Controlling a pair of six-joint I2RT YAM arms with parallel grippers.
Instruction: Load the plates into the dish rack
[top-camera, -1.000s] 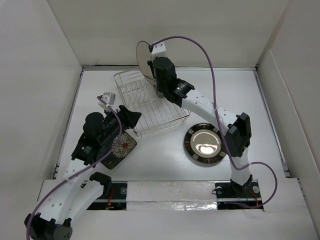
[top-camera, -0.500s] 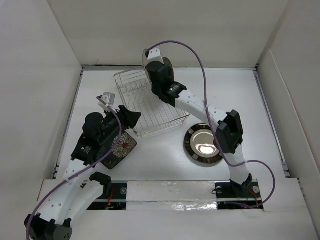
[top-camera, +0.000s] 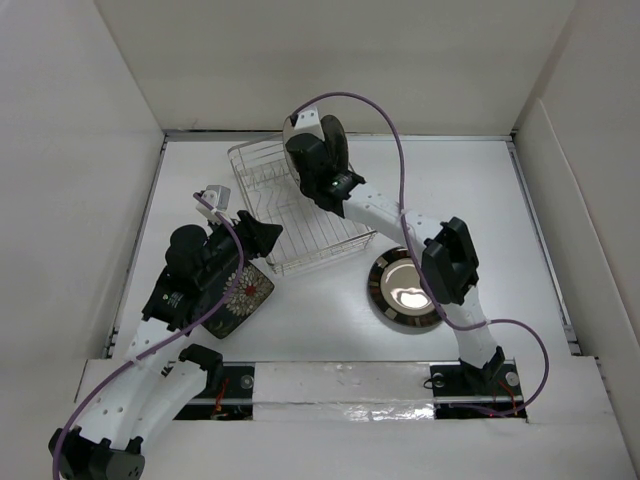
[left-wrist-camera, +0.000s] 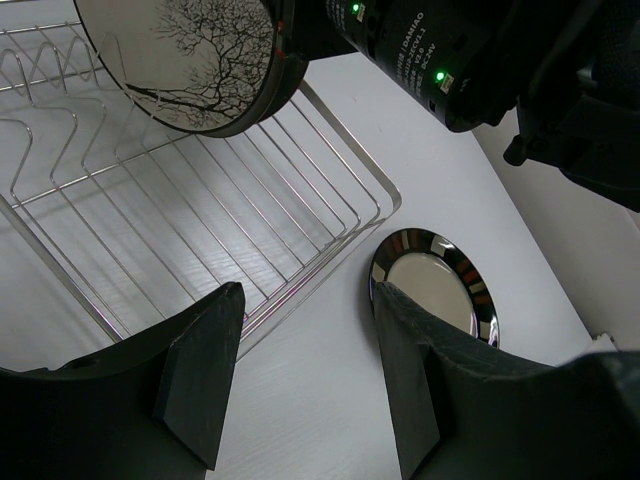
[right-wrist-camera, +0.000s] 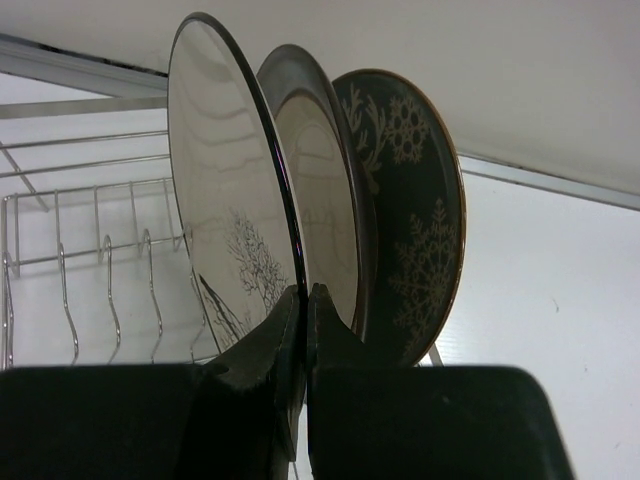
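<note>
My right gripper lowers slightly toward the rack's wires beside the glossy plate next and releases the tree plate's rim, since the tree plate already stands upright over them.
The silver wire dish rack (top-camera: 318, 228) stands at the back left of the table. My right gripper (right-wrist-camera: 305, 295) is shut on the lower rim of a round plate with a black tree print (right-wrist-camera: 225, 200), held upright over the rack's prongs (right-wrist-camera: 100, 270). Right behind it stand a glossy plate (right-wrist-camera: 320, 190) and a dark snowflake plate (right-wrist-camera: 415, 220). From above, the right wrist (top-camera: 312, 150) partly covers them. The tree plate (left-wrist-camera: 185, 55) also shows in the left wrist view. My left gripper (left-wrist-camera: 305, 375) is open and empty beside the rack (left-wrist-camera: 330, 215). A black floral plate (top-camera: 247, 297) lies under the left arm.
A round dark-rimmed plate with a glossy centre (top-camera: 405, 290) lies flat on the table right of the rack; it also shows in the left wrist view (left-wrist-camera: 435, 285). White walls (top-camera: 110, 150) enclose the table on the left, back and right.
My right arm has swung left and down with the tree plate, bringing it over the rack's far end. The left arm has not moved.
</note>
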